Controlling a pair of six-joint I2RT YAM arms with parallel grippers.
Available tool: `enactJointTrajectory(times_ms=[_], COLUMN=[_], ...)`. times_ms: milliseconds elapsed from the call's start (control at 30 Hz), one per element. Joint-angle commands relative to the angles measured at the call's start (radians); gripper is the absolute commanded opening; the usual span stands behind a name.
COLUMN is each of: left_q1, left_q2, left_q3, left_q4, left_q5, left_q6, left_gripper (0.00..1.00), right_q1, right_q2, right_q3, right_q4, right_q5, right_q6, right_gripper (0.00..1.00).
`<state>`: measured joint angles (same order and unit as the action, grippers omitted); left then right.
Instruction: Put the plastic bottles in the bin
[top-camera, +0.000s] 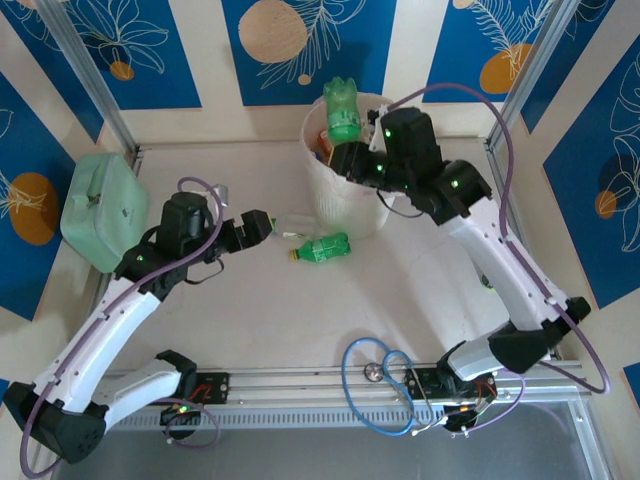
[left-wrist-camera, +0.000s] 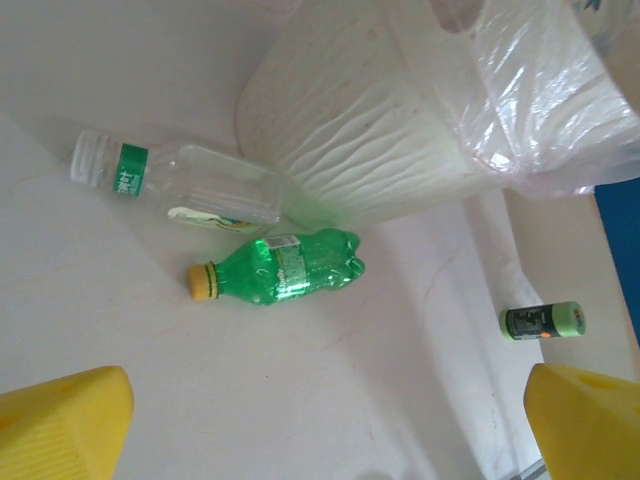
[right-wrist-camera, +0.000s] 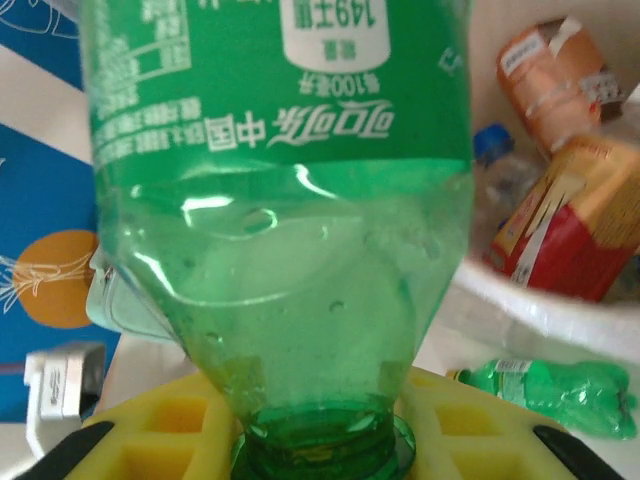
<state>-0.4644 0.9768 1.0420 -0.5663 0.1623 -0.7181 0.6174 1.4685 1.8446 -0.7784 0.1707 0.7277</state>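
My right gripper moves outward over the bin's opening (top-camera: 323, 141) (right-wrist-camera: 515, 185) next and releases the green bottle, since the green bottle's neck still hangs by the cream bin's near rim.
My right gripper (top-camera: 352, 155) is shut on the neck of a green bottle (top-camera: 342, 110), holding it upside down over the cream bin (top-camera: 335, 205). In the right wrist view the yellow pads (right-wrist-camera: 150, 430) clamp that bottle (right-wrist-camera: 280, 200) at its neck. Inside the bin (right-wrist-camera: 520, 300) lie an orange-labelled bottle (right-wrist-camera: 555, 70), a bottle with a red-and-yellow label (right-wrist-camera: 580, 220) and a blue-capped bottle (right-wrist-camera: 493, 140). On the table left of the bin lie a green bottle with a yellow cap (top-camera: 322, 247) (left-wrist-camera: 280, 268) and a clear bottle (top-camera: 292, 224) (left-wrist-camera: 180, 185). My left gripper (top-camera: 262, 225) (left-wrist-camera: 320, 440) hangs open, short of both.
A mint-green case (top-camera: 100, 210) stands at the left edge. A small green-and-black bottle (left-wrist-camera: 542, 320) lies on the table to the right of the bin's bagged wall (left-wrist-camera: 400, 130). Blue cable loops (top-camera: 385, 385) lie near the front rail.
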Motion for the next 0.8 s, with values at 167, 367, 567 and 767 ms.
enactJointTrajectory(times_ms=[167, 367, 567, 767], left_q1=[0.01, 0.01, 0.01, 0.01], left_q2=[-0.018, -0.015, 0.002, 0.057], left_q3=[-0.077, -0.089, -0.088, -0.088], left_q4=[-0.024, -0.024, -0.023, -0.023], left_q5=[-0.023, -0.026, -0.035, -0.053], left_q6=[0.035, 0.044, 0.058, 0.062], left_gripper=[0.99, 0.98, 0.99, 0.99], right_q1=[-0.104, -0.143, -0.148, -0.136], right_q2=[0.219, 0.349, 0.386, 0.312], right_q3=[0.308, 0.434, 0.484, 0.445], right_q4=[-0.145, -0.212, -0.243, -0.234], right_q5=[-0.094, -0.129, -0.126, -0.103], right_q6=[-0.063, -0.064, -0.076, -0.08], right_gripper=[0.28, 0.47, 0.61, 0.62])
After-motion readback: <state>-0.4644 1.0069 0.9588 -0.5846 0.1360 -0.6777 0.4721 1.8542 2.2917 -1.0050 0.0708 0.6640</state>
